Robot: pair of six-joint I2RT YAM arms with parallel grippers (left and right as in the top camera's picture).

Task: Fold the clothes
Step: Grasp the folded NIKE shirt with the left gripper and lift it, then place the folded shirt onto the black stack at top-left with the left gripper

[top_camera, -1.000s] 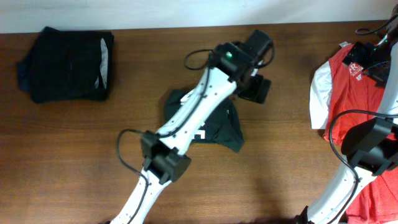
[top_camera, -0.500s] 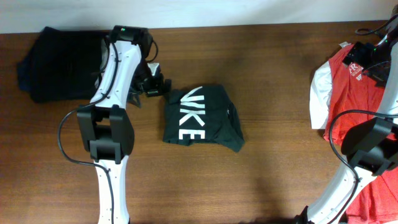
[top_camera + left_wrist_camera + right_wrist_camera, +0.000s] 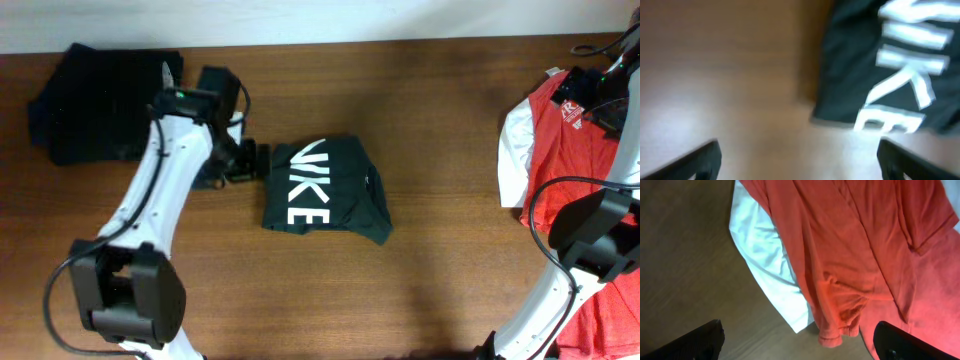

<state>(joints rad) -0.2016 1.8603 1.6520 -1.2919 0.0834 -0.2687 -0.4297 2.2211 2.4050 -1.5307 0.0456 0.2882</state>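
Note:
My left gripper moves down toward the right in the overhead view onto the shirt's edge point(image 3: 276, 190) point(image 3: 835, 75) beside the lettering next, since its open fingers hover over bare wood.
The black shirt lies folded in a compact bundle at the table's middle, white block lettering facing up. It also shows, blurred, at the upper right of the left wrist view point(image 3: 890, 65). My left gripper point(image 3: 245, 160) is open and empty just left of the bundle, over bare wood point(image 3: 799, 160). The black garment with pale lining point(image 3: 105, 105) lies folded at the far left. The red T-shirt with white sleeves point(image 3: 565, 140) is spread at the right edge. My right gripper point(image 3: 799, 340) is open and empty above its red body.
The brown wooden table point(image 3: 440, 290) meets a pale wall along its far edge. The right arm point(image 3: 590, 240) stands over the T-shirt at the right edge. Black cables loop beside both arms.
The left arm swung left off the black shirt, uncovering the folded bundle and its lettering, then drew back so its gripper sits just left of the bundle. The right arm has not moved.

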